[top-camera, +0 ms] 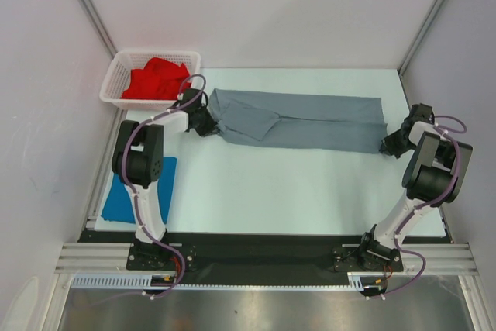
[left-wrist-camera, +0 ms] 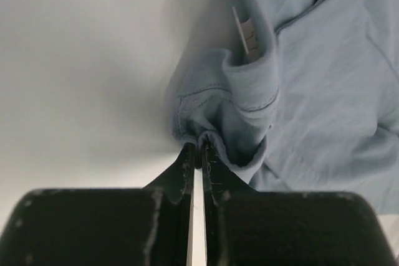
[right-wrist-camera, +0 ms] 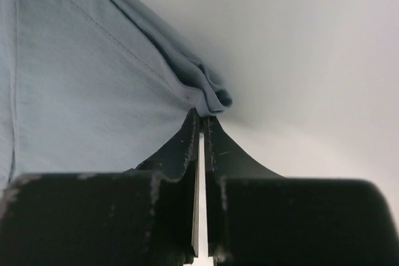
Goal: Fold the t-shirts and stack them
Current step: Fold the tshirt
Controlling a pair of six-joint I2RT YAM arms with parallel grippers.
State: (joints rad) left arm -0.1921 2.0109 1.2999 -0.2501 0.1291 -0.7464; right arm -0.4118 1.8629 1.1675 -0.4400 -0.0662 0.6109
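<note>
The slate grey t-shirt lies crosswise, so the robot's left gripper will next pull the t-shirt's bunched end outward and let it go at the table's back edge, outward of the gripper.
The slate grey t-shirt [top-camera: 302, 120] lies folded into a long band across the back of the table. My left gripper [top-camera: 211, 123] is shut on its left end, where bunched cloth [left-wrist-camera: 230, 110] sits at my fingertips. My right gripper [top-camera: 386, 145] is shut on its right end, pinching a folded edge [right-wrist-camera: 209, 95]. The red t-shirt [top-camera: 155, 79] lies crumpled in the white mesh basket [top-camera: 116, 75]. The bright blue t-shirt [top-camera: 124, 195] lies folded at the table's left edge, partly hidden by my left arm.
The basket stands at the back left corner. Grey walls close in the table on the left, back and right. The white table top [top-camera: 287, 191] shows bare in front of the grey shirt.
</note>
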